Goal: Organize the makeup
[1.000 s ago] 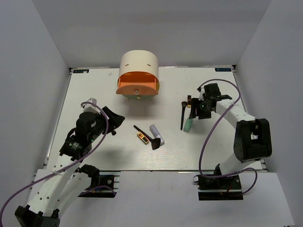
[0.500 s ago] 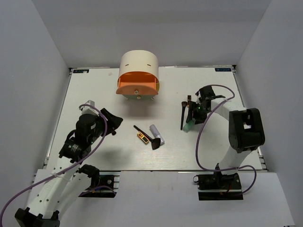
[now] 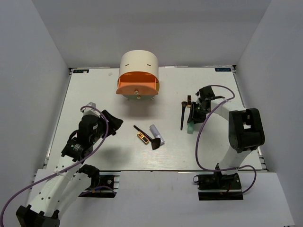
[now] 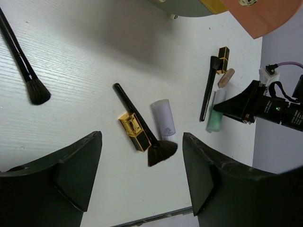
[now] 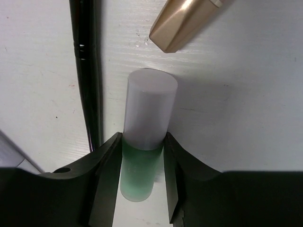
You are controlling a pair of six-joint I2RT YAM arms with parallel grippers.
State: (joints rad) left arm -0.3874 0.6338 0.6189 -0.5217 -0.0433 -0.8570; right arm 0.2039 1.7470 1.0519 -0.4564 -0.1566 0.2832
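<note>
The orange drawer stands open, so the robot's right gripper will next move up, outward and to the left in the top view over that drawer to let go of the tube.
My right gripper [image 3: 193,116] [image 5: 142,136] is down at the table, shut on the mint-green tube [image 3: 190,126] [image 5: 146,142], one finger pressed against each side. A thin black brush [image 3: 182,116] [image 5: 85,71] lies just left of the tube. A pinkish-gold stick [image 5: 189,23] lies beyond its cap. My left gripper [image 3: 112,122] [image 4: 142,137] is open and empty above the table's left half. In its view lie the gold-and-black lipstick [image 4: 132,131], the fan brush [image 4: 142,127], the white-lavender tube [image 4: 163,118] and another black brush [image 4: 26,66].
The cream rounded box with orange drawers [image 3: 138,75] stands at the back centre. The lipstick [image 3: 141,137], fan brush [image 3: 147,137] and white-lavender tube [image 3: 156,134] lie together mid-table. A small black-and-gold item [image 4: 222,59] lies beside the pinkish stick [image 4: 226,78].
My right gripper has swung in and lowered onto the mint-green tube, closing on it. The left arm has shifted only slightly. The mint-green tube has turned and shifted slightly; the other makeup has not moved.
</note>
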